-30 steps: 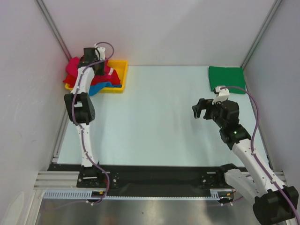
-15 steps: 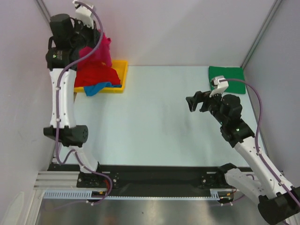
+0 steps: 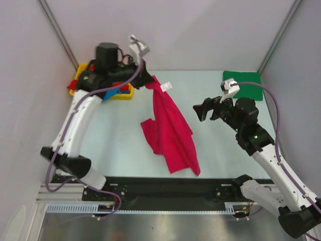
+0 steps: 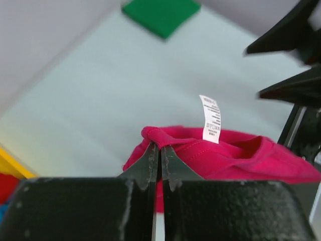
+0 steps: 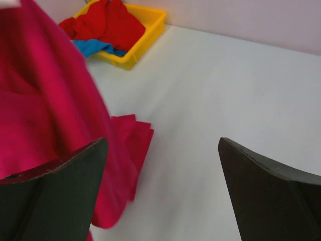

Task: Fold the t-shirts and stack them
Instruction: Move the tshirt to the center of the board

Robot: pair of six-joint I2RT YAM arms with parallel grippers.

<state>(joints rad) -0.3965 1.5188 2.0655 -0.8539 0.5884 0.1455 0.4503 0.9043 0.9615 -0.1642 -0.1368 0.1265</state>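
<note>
I will next lower my right gripper to the left in the top view onto the t-shirt's facing edge, because the magenta-pink t-shirt hangs beside this open gripper.
My left gripper is shut on the collar edge of the magenta-pink t-shirt, which hangs from it over the table's middle, its lower end low near the front edge. In the left wrist view the shut gripper pinches the pink cloth beside its white label. My right gripper is open and empty, just right of the hanging shirt; in the right wrist view the shirt fills the left side. A folded green t-shirt lies at the back right. Red and blue t-shirts lie in the tray.
The yellow plastic tray stands at the back left, partly hidden by my left arm; it also shows in the right wrist view. Grey walls close the back and both sides. A black rail runs along the front edge.
My left gripper has lifted the magenta-pink t-shirt out of the tray and swung it right over the table's middle. My right gripper has moved left towards it.
</note>
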